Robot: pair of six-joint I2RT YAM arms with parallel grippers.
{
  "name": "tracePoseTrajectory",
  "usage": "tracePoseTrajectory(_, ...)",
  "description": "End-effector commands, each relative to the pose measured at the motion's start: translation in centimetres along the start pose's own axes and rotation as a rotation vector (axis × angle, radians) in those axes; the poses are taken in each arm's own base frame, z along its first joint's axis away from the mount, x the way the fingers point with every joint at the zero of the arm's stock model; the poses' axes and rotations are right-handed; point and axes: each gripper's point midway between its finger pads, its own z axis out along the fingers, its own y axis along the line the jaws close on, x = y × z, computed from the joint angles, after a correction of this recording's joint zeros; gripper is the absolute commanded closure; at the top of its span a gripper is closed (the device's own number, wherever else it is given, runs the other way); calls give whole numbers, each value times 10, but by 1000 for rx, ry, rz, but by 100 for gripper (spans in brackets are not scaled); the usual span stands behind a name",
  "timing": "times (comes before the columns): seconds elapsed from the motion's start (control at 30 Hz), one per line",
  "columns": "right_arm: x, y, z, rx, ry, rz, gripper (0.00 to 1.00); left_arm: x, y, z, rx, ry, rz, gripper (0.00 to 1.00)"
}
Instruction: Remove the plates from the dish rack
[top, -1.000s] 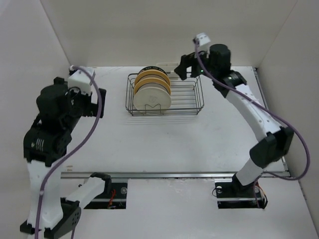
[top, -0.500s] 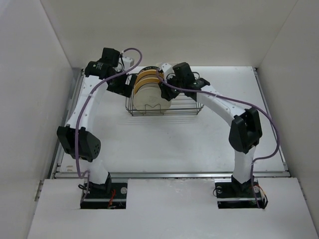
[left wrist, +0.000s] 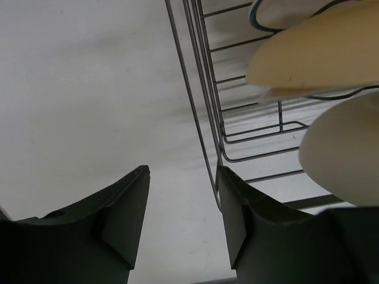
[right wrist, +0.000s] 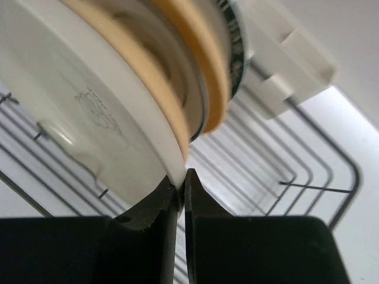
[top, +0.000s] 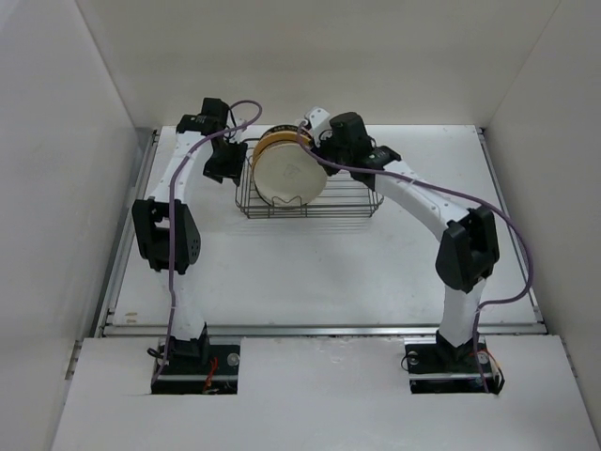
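The right gripper lifts the cream-white plate [top: 286, 176] clear of the wires next, comes back, lowers it before the rack and opens, as the table there is bare.
The dish rack [top: 349, 195] stands at the back of the table with several plates upright in its left half. The cream-white plate [top: 286, 176] is at the front, with yellow-orange plates [top: 274, 139] behind it. My right gripper [right wrist: 182, 178] is shut on the cream-white plate's [right wrist: 89, 100] rim; yellow plates [right wrist: 198, 53] and a dark green rimmed plate [right wrist: 235, 56] stand behind. My left gripper [left wrist: 183, 171] is open at the rack's left end. The rack's side wire [left wrist: 201, 118] runs along its right finger [left wrist: 237, 213], with only table in the gap.
A cream plastic piece [right wrist: 284, 65] sits on the rack's far edge. White walls close in the table [top: 376, 263] on the left, back and right. Both arms reach across the table from the near edge to the rack.
Both arms have swung in from the sides to the rack. The right gripper has shut on the front plate's rim and the plate has risen slightly. The left jaws have narrowed.
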Motion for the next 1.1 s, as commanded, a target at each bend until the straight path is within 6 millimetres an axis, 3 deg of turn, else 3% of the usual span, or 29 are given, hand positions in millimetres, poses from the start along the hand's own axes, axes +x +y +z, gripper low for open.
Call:
tracePoseTrajectory(0.0,-88,-21,-61,99,-270,31,100,-17,-8,-21,30,-86,-25,53)
tracePoseTrajectory(0.07,-103,-25,-72,112,-326,31,100,-15,-8,-18,30,-81,-26,53)
tracePoseTrajectory(0.23,-115,-27,-88,145,-370,118,100,-4,-6,-7,20,-41,-29,53)
tracePoseTrajectory(0.3,-125,-29,-106,126,-385,154,100,-6,-6,-11,20,-50,-28,53)
tracePoseTrajectory(0.37,-121,-26,-115,62,-358,199,100,-10,-5,-27,8,-97,-26,53)
tracePoseTrajectory(0.47,-88,9,-128,-151,-260,213,100,-20,-1,-42,-31,-178,49,53)
tracePoseTrajectory(0.5,-69,22,-128,-203,-206,220,100,-25,-5,-56,-32,-228,82,53)
tracePoseTrajectory(0.53,-39,43,-130,-287,-141,238,100,-34,-9,-63,-41,-281,118,56)
tracePoseTrajectory(0.6,-2,66,-131,-369,-45,297,100,-37,-17,-76,-27,-335,208,61)
tracePoseTrajectory(0.63,37,85,-129,-429,51,342,100,-41,-26,-80,0,-366,250,62)
tracePoseTrajectory(0.73,83,108,-129,-460,158,445,100,-40,-51,-85,121,-406,415,62)
tracePoseTrajectory(0.77,114,115,-127,-451,222,480,100,-42,-59,-86,148,-423,453,62)
tracePoseTrajectory(0.87,153,130,-123,-422,293,555,100,-47,-80,-86,222,-457,540,62)
tracePoseTrajectory(1.0,179,137,-106,-364,364,612,100,-65,-98,-79,240,-532,609,62)
tracePoseTrajectory(1.07,185,138,-99,-336,386,636,100,-69,-106,-67,227,-530,625,62)
